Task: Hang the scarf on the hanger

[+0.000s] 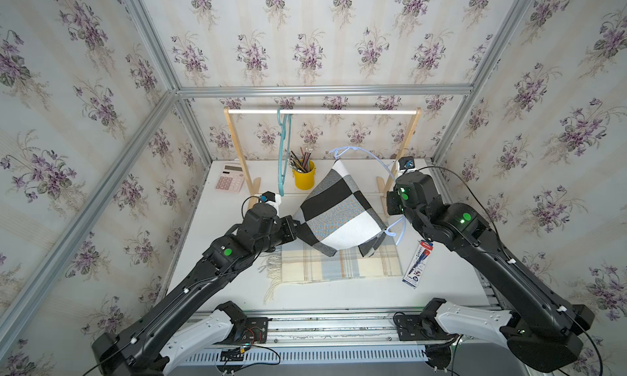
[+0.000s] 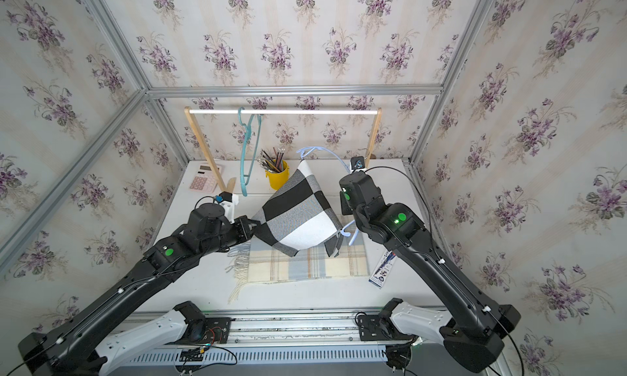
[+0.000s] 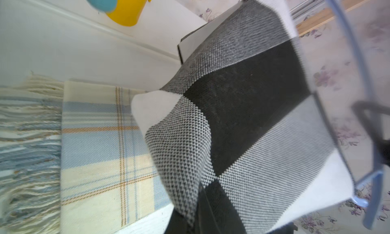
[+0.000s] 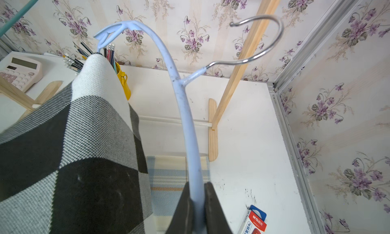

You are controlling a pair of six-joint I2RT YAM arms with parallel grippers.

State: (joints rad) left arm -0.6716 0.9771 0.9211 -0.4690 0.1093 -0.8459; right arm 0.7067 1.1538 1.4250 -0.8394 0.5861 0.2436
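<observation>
I should carry the held edge in my left gripper toward the pale blue hanger and let it go, because the scarf draped over that hanger is held out sideways.
A black, white and grey checked scarf [image 1: 339, 215] [image 2: 298, 218] is draped over one side of a pale blue hanger [image 4: 185, 108] [image 1: 376, 160], raised above the table. My right gripper [image 4: 197, 188] is shut on the hanger's upper bar, just below its metal hook [image 4: 261, 47]. My left gripper [image 1: 297, 226] [image 3: 200, 192] is shut on the scarf's lower left edge and holds it out sideways. The hanger's lower end [image 1: 397, 230] pokes out at the scarf's right corner.
A cream and blue plaid scarf [image 1: 339, 265] lies flat under the held one. A teal hanger [image 1: 283, 154] hangs on the wooden rack's white rail [image 1: 322, 112]. A yellow pencil cup [image 1: 304, 177], a pink calculator [image 1: 230, 177] and a pen packet [image 1: 418, 264] sit on the table.
</observation>
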